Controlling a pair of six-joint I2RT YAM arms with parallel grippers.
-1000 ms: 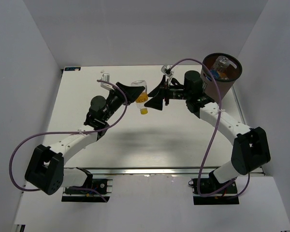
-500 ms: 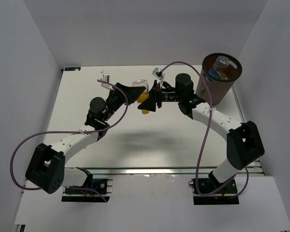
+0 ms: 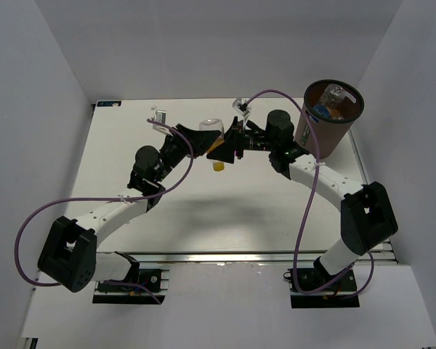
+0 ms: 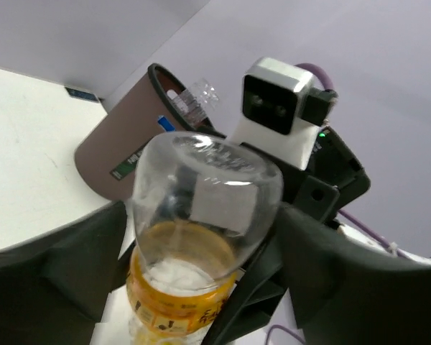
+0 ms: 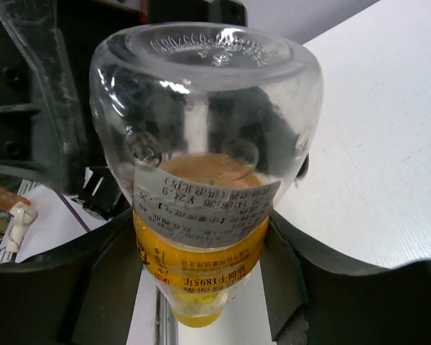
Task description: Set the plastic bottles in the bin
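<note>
The robot's right gripper needs to go over the bin's opening (image 3: pixel 334 100) and let go of the bottle there, because the bin stands to the gripper's right in the top view.
An empty plastic bottle (image 3: pixel 214 138) (image 4: pixel 201 215) (image 5: pixel 205 144) with a yellow-orange label hangs cap down over the table's far middle, its yellow cap (image 3: pixel 218 166) lowest. My right gripper (image 3: pixel 221 150) (image 5: pixel 201 273) is shut on it, both fingers pressed against the yellow label. My left gripper (image 3: pixel 203 137) (image 4: pixel 201 287) stands open, its fingers wide on either side of the same bottle. The dark-brown bin (image 3: pixel 325 134) (image 4: pixel 115 162) stands at the far right, with other bottles (image 3: pixel 333 94) (image 4: pixel 197 100) inside it.
The two arms meet nose to nose over the table's far middle. The right wrist camera housing (image 4: pixel 280 108) sits just behind the bottle. White walls close in the left, the back and the right. Purple cables loop from both arms.
My right arm reached left from the bin side and its fingers closed on the bottle. My left gripper, which held the bottle before, has opened. The bottle has hardly shifted.
</note>
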